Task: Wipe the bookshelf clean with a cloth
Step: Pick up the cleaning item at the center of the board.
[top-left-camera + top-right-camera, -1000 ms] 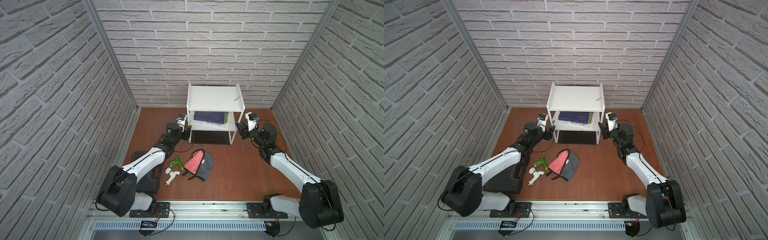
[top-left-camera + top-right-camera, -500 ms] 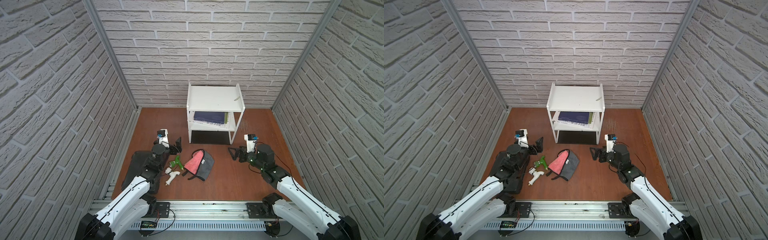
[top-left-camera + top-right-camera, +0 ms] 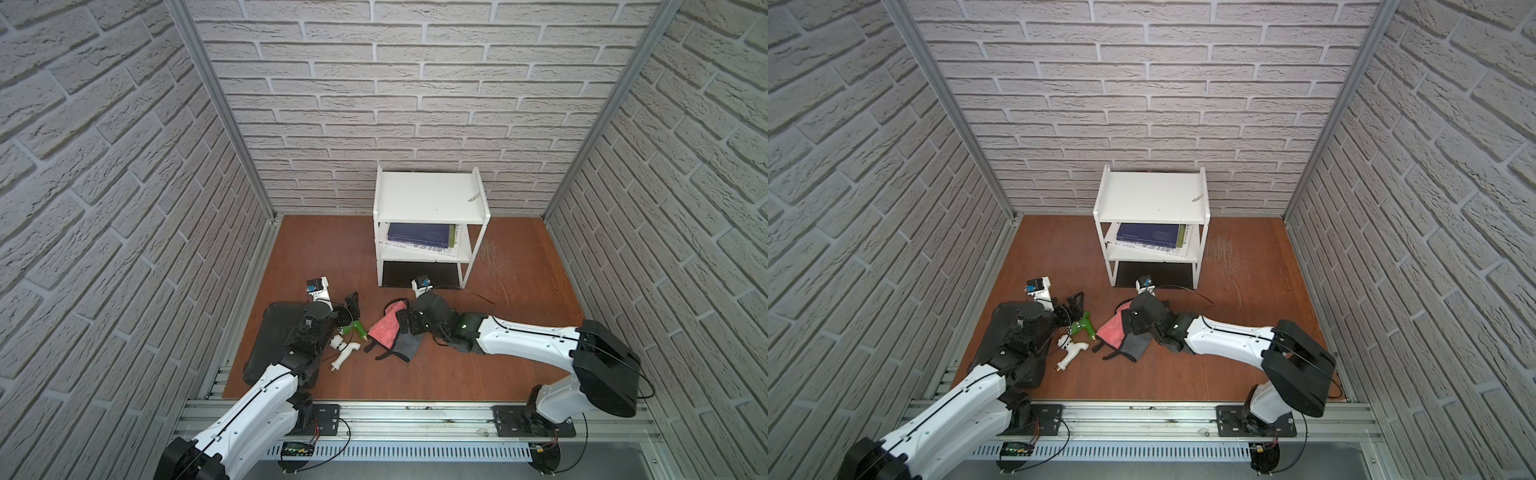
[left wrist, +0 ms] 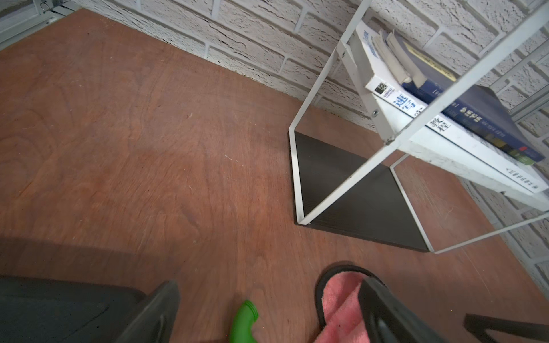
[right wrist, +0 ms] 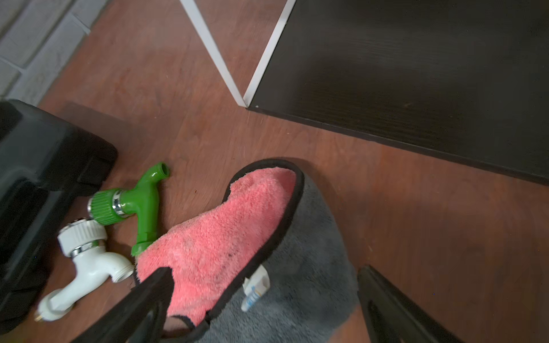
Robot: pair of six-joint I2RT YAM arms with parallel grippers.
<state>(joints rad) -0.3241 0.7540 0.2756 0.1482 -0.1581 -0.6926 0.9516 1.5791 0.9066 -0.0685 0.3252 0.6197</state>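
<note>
I will lower my right gripper next onto the folded pink flap (image 3: 390, 331) (image 5: 227, 270) beside the white tag, since the flap is below its open fingers and the fold runs between them.
The white bookshelf (image 3: 428, 195) (image 3: 1152, 197) stands against the back wall; its black bottom panel (image 4: 356, 202) (image 5: 416, 74) shows in both wrist views. The cloth (image 3: 384, 332) (image 3: 1113, 330) lies crumpled on the floor in front of it, with the pink side folded over the grey and a white tag showing (image 5: 214, 237). My right gripper (image 3: 405, 328) (image 5: 263, 268) is open and low over the cloth, one finger on each side of it. My left gripper (image 3: 348, 316) (image 4: 269, 283) is open just left of the cloth (image 4: 338, 300), with nothing between its fingers.
A green tap (image 3: 353, 329) (image 5: 139, 205) and a white tap (image 3: 343, 353) (image 5: 89, 267) lie against the cloth's left edge. A flat black case (image 3: 274, 336) (image 5: 35, 178) lies under the left arm. Books (image 3: 419, 235) fill the middle shelf. Brick walls close three sides.
Both arms have pulled back from the bookshelf's front legs and their jaws have opened. The right gripper has swung left onto the cloth. The left has settled beside the taps.
</note>
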